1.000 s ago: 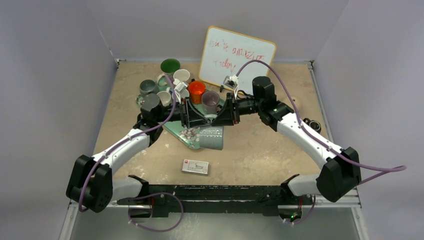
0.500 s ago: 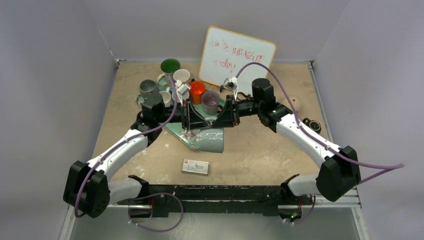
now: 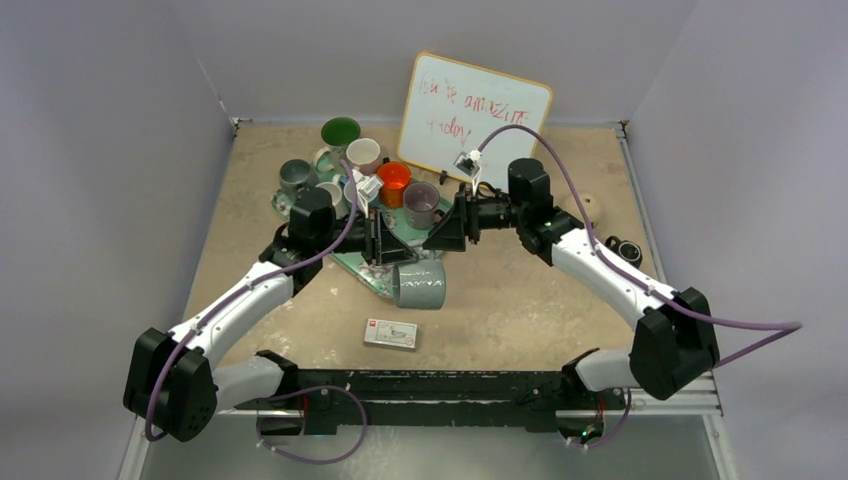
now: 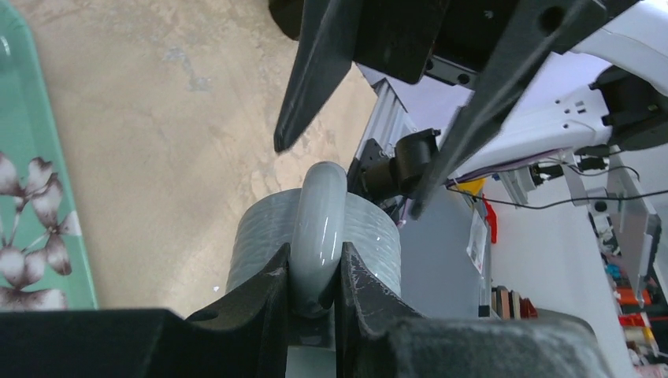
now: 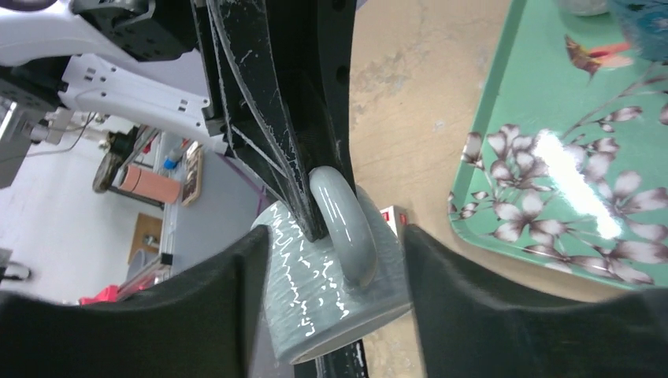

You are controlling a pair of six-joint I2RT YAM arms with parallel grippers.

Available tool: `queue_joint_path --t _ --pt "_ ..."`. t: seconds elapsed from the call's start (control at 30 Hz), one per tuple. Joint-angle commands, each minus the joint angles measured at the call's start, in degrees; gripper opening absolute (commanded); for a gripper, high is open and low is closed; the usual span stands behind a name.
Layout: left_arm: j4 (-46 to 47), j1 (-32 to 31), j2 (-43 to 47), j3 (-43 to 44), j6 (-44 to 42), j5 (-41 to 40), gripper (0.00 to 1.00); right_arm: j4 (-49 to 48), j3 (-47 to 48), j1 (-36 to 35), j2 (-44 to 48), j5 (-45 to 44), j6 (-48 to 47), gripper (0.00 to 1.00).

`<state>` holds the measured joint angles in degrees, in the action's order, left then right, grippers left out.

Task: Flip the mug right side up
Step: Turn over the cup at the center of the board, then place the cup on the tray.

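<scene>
My left gripper is holding the sideways mug and should next turn it upright, lower it to the tray's near edge, to the left and slightly up in the top view, and release it.
The grey ribbed mug is on its side just off the near edge of the green floral tray, handle uppermost. My left gripper is shut on the mug's handle, one finger pressed on each side of it. My right gripper is open; its fingers stand either side of the mug with gaps, touching nothing. In the top view the left gripper and right gripper face each other above the mug. I cannot tell whether the mug rests on the table.
Several cups crowd the tray's far half, among them a green one, an orange one and a grey one. A whiteboard leans at the back. A small card box lies near the front edge.
My right gripper has opened off the mug and drawn back a little to the right. The left gripper closed on the handle, and the mug has shifted slightly.
</scene>
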<state>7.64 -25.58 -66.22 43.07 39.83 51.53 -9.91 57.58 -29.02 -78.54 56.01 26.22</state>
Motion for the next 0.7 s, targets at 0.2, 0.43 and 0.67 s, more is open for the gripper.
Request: queue_joint_path --t 0.2,0.43,0.67 --pt "-19.6 -0.2 1.4 8.0 -12.0 -11.0 0.0 -0.1 -1.8 2.0 6.0 -4.4 2.2 0.99" --pt "-39.7 -0.3 -3.3 20.5 -27.0 -22.3 0.0 4.3 -1.9 2.1 10.7 -7.7 0.9 0.99" --pt "-47.3 -0.4 -10.5 29.9 -41.7 -26.9 0.0 12.4 -0.4 2.3 15.1 -12.1 -3.5 0.99"
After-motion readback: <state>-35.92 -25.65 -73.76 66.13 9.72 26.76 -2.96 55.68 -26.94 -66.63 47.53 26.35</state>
